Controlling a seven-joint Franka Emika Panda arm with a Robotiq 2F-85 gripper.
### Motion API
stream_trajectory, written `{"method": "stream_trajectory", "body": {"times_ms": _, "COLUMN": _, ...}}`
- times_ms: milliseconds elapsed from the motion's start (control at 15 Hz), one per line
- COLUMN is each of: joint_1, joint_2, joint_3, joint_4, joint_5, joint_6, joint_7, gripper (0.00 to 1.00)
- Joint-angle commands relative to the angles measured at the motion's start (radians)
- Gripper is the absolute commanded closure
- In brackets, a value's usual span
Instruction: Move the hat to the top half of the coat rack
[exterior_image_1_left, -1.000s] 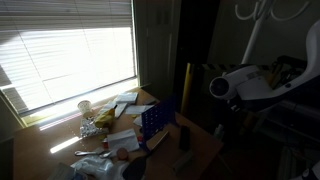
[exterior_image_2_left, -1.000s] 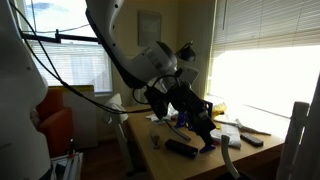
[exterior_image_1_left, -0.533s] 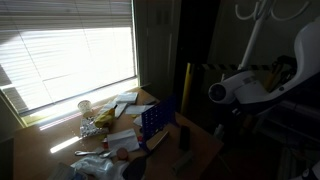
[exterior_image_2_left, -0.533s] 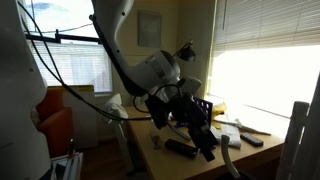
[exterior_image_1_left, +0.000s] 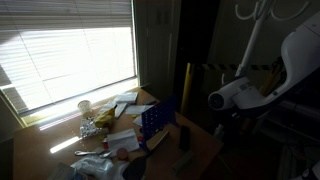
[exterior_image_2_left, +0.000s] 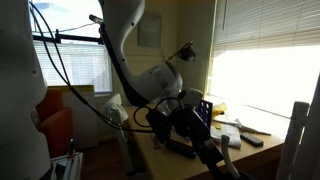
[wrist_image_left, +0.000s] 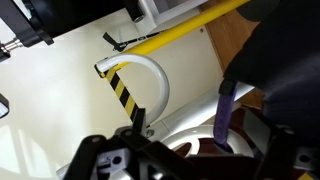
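Observation:
My gripper shifts toward the right in the wrist view onto the hat's edge by the purple strap next, because the hat sits off to that side.
The coat rack (exterior_image_1_left: 251, 38) is a thin white pole with curved hooks at the top right, behind my white arm (exterior_image_1_left: 240, 95). In the wrist view a dark rounded mass, which looks like the hat (wrist_image_left: 288, 75), fills the right side, with a purple strap (wrist_image_left: 226, 115) beside it. My gripper (wrist_image_left: 190, 165) shows only as dark shapes along the bottom edge, and its jaws are too dark to read. In an exterior view the gripper (exterior_image_2_left: 198, 140) is low beside the desk, and I cannot make out the hat there.
A plain yellow post (exterior_image_1_left: 187, 85) with a separate black-and-yellow striped band stands by the desk and crosses the wrist view (wrist_image_left: 170, 38), next to a white curved bar (wrist_image_left: 155, 80). The desk (exterior_image_1_left: 200, 150) holds a blue rack (exterior_image_1_left: 157, 120), papers and small items. A bright window (exterior_image_1_left: 70, 50) has blinds.
My arm has swung lower over the last second. The gripper has dropped down beside the desk edge in an exterior view.

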Motion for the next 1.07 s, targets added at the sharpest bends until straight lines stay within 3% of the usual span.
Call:
{"method": "stream_trajectory", "body": {"times_ms": 0, "joint_1": 0.008, "joint_2": 0.012, "joint_3": -0.015, "joint_4": 0.006, "joint_5": 0.018, "joint_6": 0.018, "joint_7": -0.025, "gripper": 0.00}}
{"method": "stream_trajectory", "body": {"times_ms": 1000, "joint_1": -0.012, "joint_2": 0.101, "joint_3": -0.075, "joint_4": 0.050, "joint_5": -0.058, "joint_6": 0.070, "joint_7": 0.097, "gripper": 0.00}}
